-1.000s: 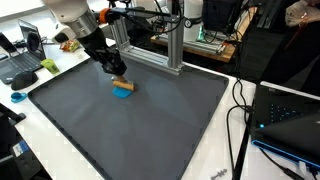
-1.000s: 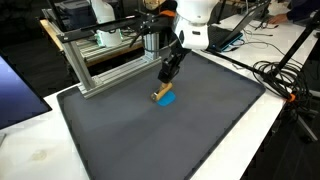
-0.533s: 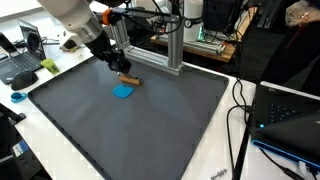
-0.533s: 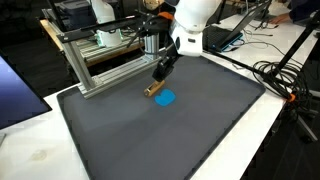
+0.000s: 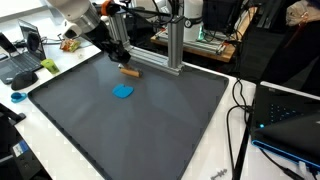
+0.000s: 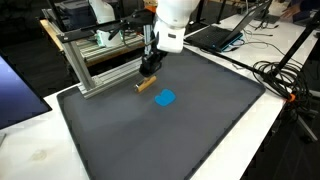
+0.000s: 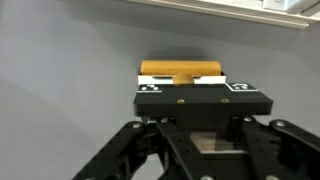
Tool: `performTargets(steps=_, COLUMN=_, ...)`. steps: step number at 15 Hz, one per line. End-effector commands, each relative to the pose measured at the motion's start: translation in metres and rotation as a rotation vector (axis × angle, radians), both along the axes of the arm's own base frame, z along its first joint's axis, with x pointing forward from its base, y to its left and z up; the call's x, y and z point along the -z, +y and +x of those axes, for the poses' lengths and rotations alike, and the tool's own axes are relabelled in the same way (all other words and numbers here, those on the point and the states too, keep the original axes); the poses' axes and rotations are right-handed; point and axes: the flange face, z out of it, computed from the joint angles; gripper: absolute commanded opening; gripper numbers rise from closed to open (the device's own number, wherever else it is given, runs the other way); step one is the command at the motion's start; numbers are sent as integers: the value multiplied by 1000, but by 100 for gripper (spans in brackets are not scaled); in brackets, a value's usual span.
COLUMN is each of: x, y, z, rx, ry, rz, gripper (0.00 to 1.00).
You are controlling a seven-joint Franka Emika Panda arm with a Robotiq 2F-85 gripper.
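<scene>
My gripper will next move up and across to the frame's dark top bar (image 6: 128,19) and let go there. The block (image 6: 146,85) hangs low, and the bar is beside and above it.
My gripper (image 5: 123,64) is shut on a small tan wooden roller (image 5: 129,72), which hangs from its fingers just over the far part of the dark grey mat (image 5: 150,130), close to the base of the aluminium frame (image 5: 172,45). From the opposite side, the gripper (image 6: 150,73) and roller (image 6: 146,85) appear beside that frame (image 6: 100,72). A flat blue piece (image 5: 123,91) (image 6: 165,98) lies alone on the mat, a short way from the gripper. In the wrist view the roller (image 7: 160,68) shows as a yellow-brown bar beyond the gripper (image 7: 182,79), with the grey mat behind it.
The aluminium frame stands along the mat's far edge with gear behind it. Cables (image 5: 240,105) and a dark case lie off one side of the mat, and a laptop (image 6: 215,35) with more cables (image 6: 285,80) sits past another edge. White table border surrounds the mat.
The gripper has carried the wooden roller off the blue piece and toward the aluminium frame. The blue piece stays where it was, now uncovered.
</scene>
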Motion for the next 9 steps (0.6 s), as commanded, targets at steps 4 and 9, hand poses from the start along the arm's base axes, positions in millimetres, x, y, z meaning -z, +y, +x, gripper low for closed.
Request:
performTargets(steps=4, x=-89, y=-2, z=-81, rx=123, ry=-224, rz=-5, gripper=22)
performTargets(steps=9, x=-129, y=29, z=-147, rx=209, ry=-331, rz=-19, gripper=22)
